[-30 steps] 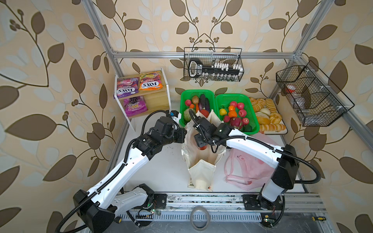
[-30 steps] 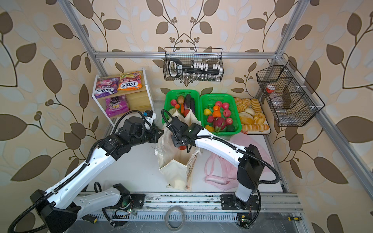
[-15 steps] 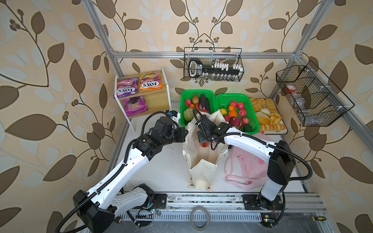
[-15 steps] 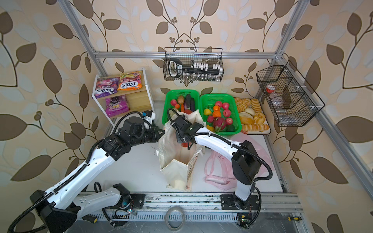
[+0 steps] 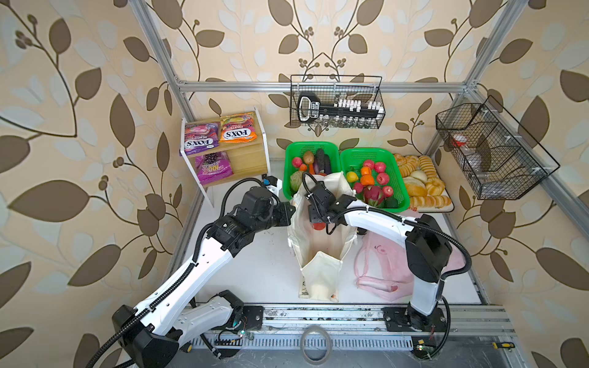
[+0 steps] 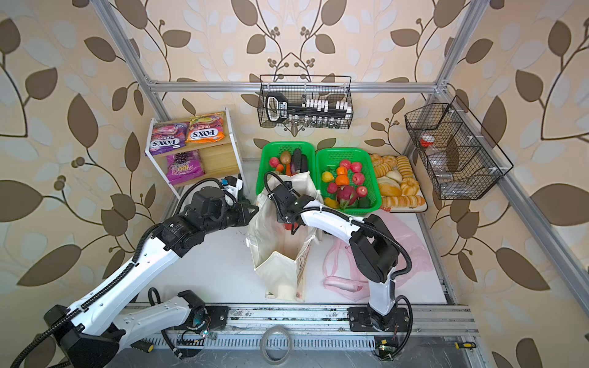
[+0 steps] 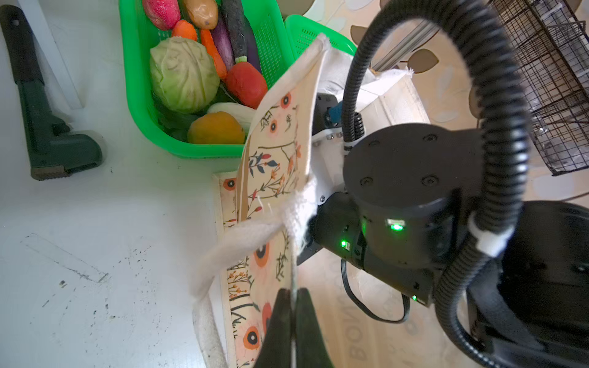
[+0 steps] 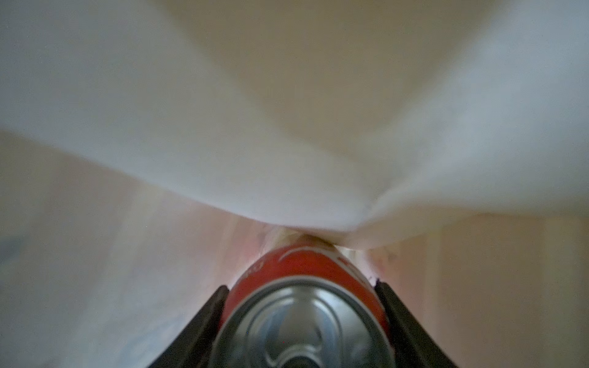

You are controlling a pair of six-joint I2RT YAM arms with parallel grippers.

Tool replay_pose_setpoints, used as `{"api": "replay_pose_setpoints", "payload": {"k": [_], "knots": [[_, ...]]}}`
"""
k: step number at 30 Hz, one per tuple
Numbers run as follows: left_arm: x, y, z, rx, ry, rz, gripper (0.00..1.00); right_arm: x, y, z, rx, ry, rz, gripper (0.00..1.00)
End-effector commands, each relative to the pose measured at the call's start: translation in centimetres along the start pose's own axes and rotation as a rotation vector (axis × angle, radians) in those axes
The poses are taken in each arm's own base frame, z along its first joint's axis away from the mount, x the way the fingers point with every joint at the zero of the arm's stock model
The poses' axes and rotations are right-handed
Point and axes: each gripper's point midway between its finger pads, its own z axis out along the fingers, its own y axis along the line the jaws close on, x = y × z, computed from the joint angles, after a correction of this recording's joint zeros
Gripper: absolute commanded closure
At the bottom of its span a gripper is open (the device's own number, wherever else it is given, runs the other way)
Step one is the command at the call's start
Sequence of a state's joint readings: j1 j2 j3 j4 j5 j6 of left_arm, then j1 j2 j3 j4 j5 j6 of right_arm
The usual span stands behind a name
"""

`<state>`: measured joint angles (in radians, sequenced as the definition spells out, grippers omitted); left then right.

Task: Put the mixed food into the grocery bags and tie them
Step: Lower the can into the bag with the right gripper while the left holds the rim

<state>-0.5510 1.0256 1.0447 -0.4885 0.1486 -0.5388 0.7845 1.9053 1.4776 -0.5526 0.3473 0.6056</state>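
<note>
The red drink can (image 5: 318,225) is already well inside the tote's opening. My right gripper needs to go down slightly next between the tote's canvas sides, toward the tote's bottom, and release the can.
The cream floral canvas tote (image 5: 318,255) (image 7: 274,153) stands upright mid-table. My left gripper (image 7: 291,296) is shut on its near rim from the left, seen in a top view (image 5: 290,212). My right gripper (image 8: 302,285) is down inside the tote's mouth, shut on the red drink can (image 8: 302,318); a sliver of can (image 5: 318,225) shows in both top views. The pink plastic bag (image 5: 382,264) lies flat to the tote's right. The orange FOX'S packet (image 5: 237,133) and purple "100" packet (image 5: 213,167) sit on the shelf. Cabbage (image 7: 183,75), potato (image 7: 200,11) and red vegetable (image 7: 247,84) lie in a green basket.
Two green baskets (image 5: 288,188) (image 5: 400,197) stand behind the tote, and a bread tray (image 5: 430,204) is at the back right. Wire baskets hang on the back wall (image 5: 338,102) and right wall (image 5: 490,153). A dark wrench (image 7: 41,127) lies near the shelf (image 5: 251,159).
My right arm has folded in towards the tote, its elbow shifting left and back, with the can held in the tote's mouth. The left gripper has kept its hold on the rim.
</note>
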Motion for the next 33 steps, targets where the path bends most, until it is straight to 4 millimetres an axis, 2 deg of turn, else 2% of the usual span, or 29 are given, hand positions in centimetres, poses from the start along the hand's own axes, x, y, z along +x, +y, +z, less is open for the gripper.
{"api": "replay_pose_setpoints", "payload": {"k": [1,6,9,16,23,27,29,33], "knots": [[-0.5,-0.8,-0.3,0.026,-0.027,0.008,1.0,-2.0,-0.8,1.1,0.02,-0.067,0.05,0.83],[-0.6,-0.7,-0.2,0.024,-0.03,0.01,1.0,-3.2,-0.5,0.5,-0.009,-0.104,0.036,0.83],[-0.5,-0.7,0.1,0.025,-0.028,0.01,1.0,-3.1,-0.6,1.2,-0.021,-0.102,0.067,0.83],[-1.0,-0.6,0.1,0.012,-0.041,0.02,1.0,0.6,-0.6,3.9,-0.002,-0.018,0.034,0.81],[-1.1,-0.5,0.3,0.001,-0.044,0.017,1.0,1.8,-0.9,4.3,0.011,0.007,0.01,0.75],[-1.2,-0.4,0.3,-0.003,-0.049,0.015,1.0,1.4,-0.7,3.7,-0.004,0.003,0.007,0.61],[-1.2,-0.3,0.3,-0.007,-0.048,0.016,1.0,0.7,-0.4,2.9,-0.024,-0.011,0.007,0.51],[-1.0,-0.2,0.6,-0.011,-0.039,0.014,1.0,-1.2,0.4,0.8,-0.073,-0.05,0.009,0.38]]}}
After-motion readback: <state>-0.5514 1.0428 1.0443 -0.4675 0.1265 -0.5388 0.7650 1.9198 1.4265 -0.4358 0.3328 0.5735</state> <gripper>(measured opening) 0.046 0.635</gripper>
